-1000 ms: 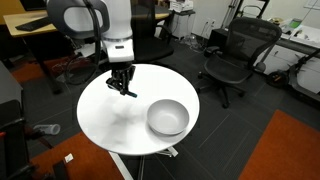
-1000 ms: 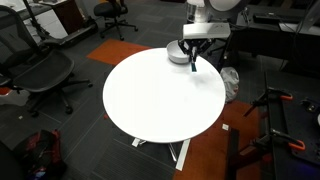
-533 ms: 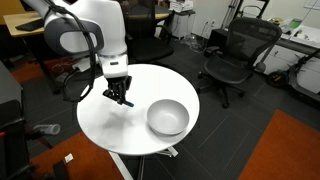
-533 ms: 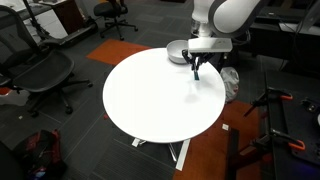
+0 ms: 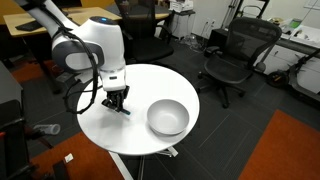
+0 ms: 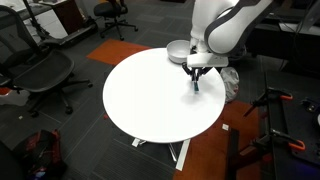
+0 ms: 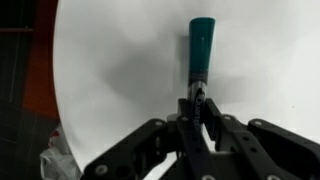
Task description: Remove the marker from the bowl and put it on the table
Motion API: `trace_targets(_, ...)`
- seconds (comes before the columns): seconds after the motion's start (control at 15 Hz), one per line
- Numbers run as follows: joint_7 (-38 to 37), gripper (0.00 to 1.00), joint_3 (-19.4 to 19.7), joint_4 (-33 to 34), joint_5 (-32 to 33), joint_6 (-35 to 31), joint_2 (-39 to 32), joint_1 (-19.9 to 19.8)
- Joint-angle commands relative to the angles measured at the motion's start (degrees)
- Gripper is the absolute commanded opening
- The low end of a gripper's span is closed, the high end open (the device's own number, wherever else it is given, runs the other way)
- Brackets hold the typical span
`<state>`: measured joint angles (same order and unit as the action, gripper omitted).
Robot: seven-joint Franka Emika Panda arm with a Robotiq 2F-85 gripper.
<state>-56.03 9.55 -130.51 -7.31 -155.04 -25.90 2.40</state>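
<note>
My gripper brings the marker (image 7: pixel 200 50) down a little onto the bare white tabletop next and opens to release it, since the marker is already clear of the bowl.
My gripper (image 5: pixel 118 102) is shut on the marker (image 7: pixel 200 50), a slim teal-blue stick with a dark lower part. In the wrist view the marker sticks out ahead of the jaws (image 7: pixel 198 112) over the white table (image 7: pixel 120 60). In both exterior views the gripper hangs low over the table (image 5: pixel 110 125), with the marker's tip close to or touching the top (image 6: pixel 196 84). The grey bowl (image 5: pixel 167 117) stands apart from the gripper near the table's edge and looks empty; it also shows behind the arm (image 6: pixel 178 51).
Black office chairs (image 5: pixel 232 55) (image 6: pixel 35 70) stand around the table. Wooden desks (image 5: pixel 40 25) are behind the robot. An orange carpet patch (image 5: pixel 285 150) lies on the dark floor. A tripod stand (image 6: pixel 270 110) is near the table.
The arm has lowered the marker toward the table top. The marker stays in the jaws.
</note>
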Motion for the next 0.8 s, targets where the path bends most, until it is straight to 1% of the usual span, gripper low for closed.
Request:
trace_targets(0.0, 1.96, 0.05, -1.12, 0.45, -2.42, -1.74, -2.03, -1.04)
trace_targets(0.13, 2.11, 0.05, -0.88, 0.62, -2.64, -1.71, -2.7, -0.89)
trace_targets(0.2, 1.61, 0.06, -0.42, 0.64, -2.28, -1.88, -2.84, -0.48)
trace_targets(0.27, 2.38, 0.44, -0.77, 0.53, -2.4, -1.98, -2.7, -0.81)
trace_targets(0.33, 1.85, 0.46, -0.22, 0.44, -1.86, -2.23, -2.47, -0.25)
trace_targets(0.4, 1.84, 0.51, -0.12, 0.11, -1.76, -2.63, -1.84, -0.1)
trace_targets(0.6, 1.81, 0.75, 0.4, -1.42, -1.19, -4.18, 0.9, 0.54)
trace_targets(0.73, 1.6, 0.88, 1.03, -3.26, -0.55, -4.57, 4.08, 1.18)
